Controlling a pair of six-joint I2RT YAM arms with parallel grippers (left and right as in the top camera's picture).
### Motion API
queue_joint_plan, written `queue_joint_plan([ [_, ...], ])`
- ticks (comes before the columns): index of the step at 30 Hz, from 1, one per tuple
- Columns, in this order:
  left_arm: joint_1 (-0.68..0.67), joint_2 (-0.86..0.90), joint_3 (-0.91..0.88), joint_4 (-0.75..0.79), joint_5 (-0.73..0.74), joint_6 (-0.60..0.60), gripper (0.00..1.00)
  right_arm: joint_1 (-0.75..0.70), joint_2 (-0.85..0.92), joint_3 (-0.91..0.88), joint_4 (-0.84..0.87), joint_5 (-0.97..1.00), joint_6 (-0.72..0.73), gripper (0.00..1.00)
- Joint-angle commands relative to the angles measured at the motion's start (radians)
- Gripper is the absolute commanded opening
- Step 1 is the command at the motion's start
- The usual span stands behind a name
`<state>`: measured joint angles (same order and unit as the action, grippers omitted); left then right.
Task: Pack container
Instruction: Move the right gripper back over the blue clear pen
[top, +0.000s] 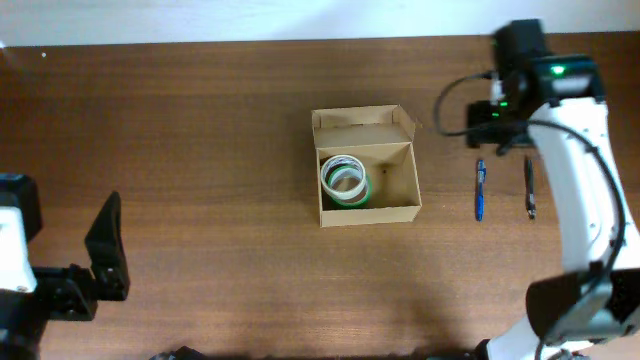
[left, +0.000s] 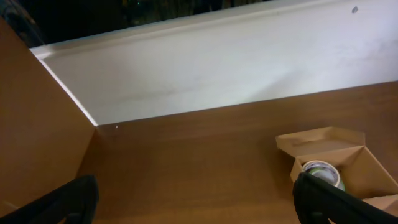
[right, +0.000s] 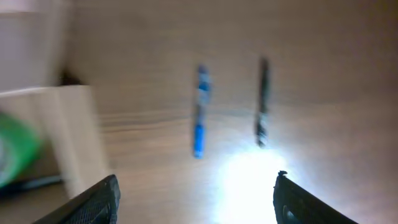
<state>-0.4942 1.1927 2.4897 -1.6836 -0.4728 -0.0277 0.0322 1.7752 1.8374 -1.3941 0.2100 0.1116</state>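
The right gripper needs to move down and back onto the blue pen's near end (top: 480, 208) (right: 198, 142), since the pen is in line with the gap between the gripper's open fingers.
The tan cardboard container (top: 366, 168) stands open at the table's middle, its flap lid folded back. Tape rolls (top: 344, 180) lie inside at its left; they also show in the left wrist view (left: 321, 172), inside the container (left: 367, 168). A blue pen (top: 480, 189) and a black pen (top: 529, 187) lie on the table right of it; both show blurred in the right wrist view, the blue pen (right: 199, 121) and the black pen (right: 262, 102). My right gripper (right: 196, 202) is open and empty, above the table near the pens. My left gripper (left: 196, 202) is open and empty at the front left (top: 105, 250).
The wooden table (top: 200, 150) ends at a white wall along the back edge (left: 217, 62). A side panel rises at the left in the left wrist view (left: 37, 124). A cable hangs from the right arm (top: 450, 110) right of the container.
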Motion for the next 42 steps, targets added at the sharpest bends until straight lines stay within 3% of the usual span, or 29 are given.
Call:
queue_joint_plan([
  [1, 0.000, -0.003, -0.032, -0.002, -0.022, -0.006, 0.99, -0.117, 0.055, -0.109, 0.022, -0.076, -0.132, 0.75],
  [10, 0.000, -0.003, -0.056, 0.004, -0.026, -0.006, 0.99, -0.155, 0.071, -0.430, 0.175, -0.185, -0.184, 0.73],
  [17, 0.000, -0.003, -0.056, 0.004, -0.026, -0.006, 0.99, -0.157, 0.072, -0.607, 0.329, -0.275, -0.186, 0.55],
  [20, 0.000, -0.003, -0.056, 0.004, -0.025, -0.006, 0.99, -0.157, 0.072, -0.657, 0.383, -0.289, -0.186, 0.54],
  [31, 0.000, -0.003, -0.056, 0.004, -0.022, -0.006, 0.99, -0.157, 0.074, -0.669, 0.512, -0.285, -0.185, 0.54],
  [42, 0.000, -0.003, -0.056, 0.007, -0.021, -0.006, 0.99, -0.159, 0.113, -0.669, 0.536, -0.232, -0.182, 0.54],
])
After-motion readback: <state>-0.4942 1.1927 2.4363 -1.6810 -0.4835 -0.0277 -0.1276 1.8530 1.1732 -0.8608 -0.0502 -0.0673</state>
